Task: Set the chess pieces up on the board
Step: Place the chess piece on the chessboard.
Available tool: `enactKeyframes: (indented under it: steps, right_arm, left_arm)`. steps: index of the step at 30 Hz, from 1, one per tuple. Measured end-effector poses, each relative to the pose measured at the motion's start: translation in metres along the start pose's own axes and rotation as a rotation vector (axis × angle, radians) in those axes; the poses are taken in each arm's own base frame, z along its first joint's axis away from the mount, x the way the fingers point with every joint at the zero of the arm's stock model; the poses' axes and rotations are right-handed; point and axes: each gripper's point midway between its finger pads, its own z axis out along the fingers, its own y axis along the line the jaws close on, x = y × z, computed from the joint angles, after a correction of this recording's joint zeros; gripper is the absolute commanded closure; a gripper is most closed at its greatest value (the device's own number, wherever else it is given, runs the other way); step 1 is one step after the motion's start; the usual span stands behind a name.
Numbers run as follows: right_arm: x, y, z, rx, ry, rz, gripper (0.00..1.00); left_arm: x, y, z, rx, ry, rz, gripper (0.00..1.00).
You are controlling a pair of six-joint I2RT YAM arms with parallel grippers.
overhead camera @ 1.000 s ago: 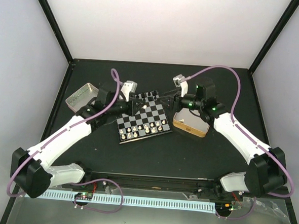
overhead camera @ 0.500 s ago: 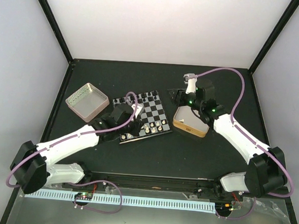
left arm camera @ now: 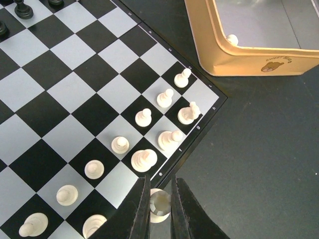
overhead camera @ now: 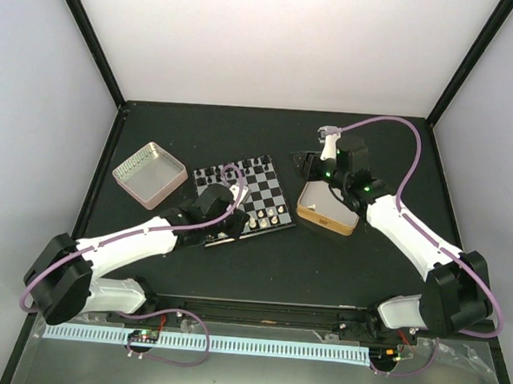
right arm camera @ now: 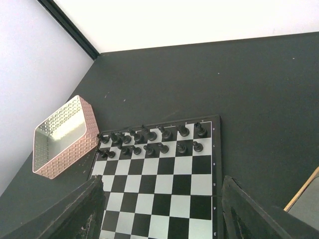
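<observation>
The left gripper moves to the right in the top view next, then down to release, since the empty white corner square (overhead camera: 285,218) (left arm camera: 202,94) lies below on that side.
The board (overhead camera: 258,190) lies mid-table. In the left wrist view (left arm camera: 75,50) several white pieces (left arm camera: 144,117) stand in two rows along its near edge. My left gripper (left arm camera: 159,182) is shut on a white piece with a notched top (left arm camera: 160,206), held over the board's near border; in the top view it (overhead camera: 225,232) is around the middle of the board's near edge. My right gripper (right arm camera: 162,184) is wide open and empty above the board's right side, and it also shows in the top view (overhead camera: 313,166). Black pieces (right arm camera: 149,139) fill the two far rows.
A gold-rimmed tin (overhead camera: 325,216) sits right of the board; one white piece (left arm camera: 232,39) lies inside it against the wall (left arm camera: 239,55). A pale pink tin (overhead camera: 149,175) stands left of the board, also in the right wrist view (right arm camera: 57,137).
One second ago both grippers met over the board's far side. My left gripper has since moved to the board's near edge. My right gripper has drawn back to the right.
</observation>
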Motion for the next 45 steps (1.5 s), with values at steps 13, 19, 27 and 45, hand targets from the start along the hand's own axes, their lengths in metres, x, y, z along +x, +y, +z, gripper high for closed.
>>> enactKeyframes:
  steps: [13, 19, 27, 45]
  right_arm:
    - [0.004, -0.014, 0.0, 0.065, 0.0, 0.026, 0.36]
    - [0.012, -0.055, -0.022, 0.255, -0.056, 0.115, 0.35]
    - [0.001, -0.108, -0.074, 0.488, -0.215, 0.262, 0.34]
    - [0.017, -0.137, -0.079, 0.567, -0.177, 0.34, 0.34]
  left_arm:
    - [0.005, -0.002, 0.012, 0.029, -0.026, 0.011, 0.99]
    - [-0.014, -0.036, 0.019, 0.116, -0.049, 0.104, 0.98]
    - [-0.04, -0.08, 0.059, 0.161, -0.04, 0.201, 0.98]
    - [-0.024, -0.071, 0.117, 0.068, 0.05, 0.255, 0.98]
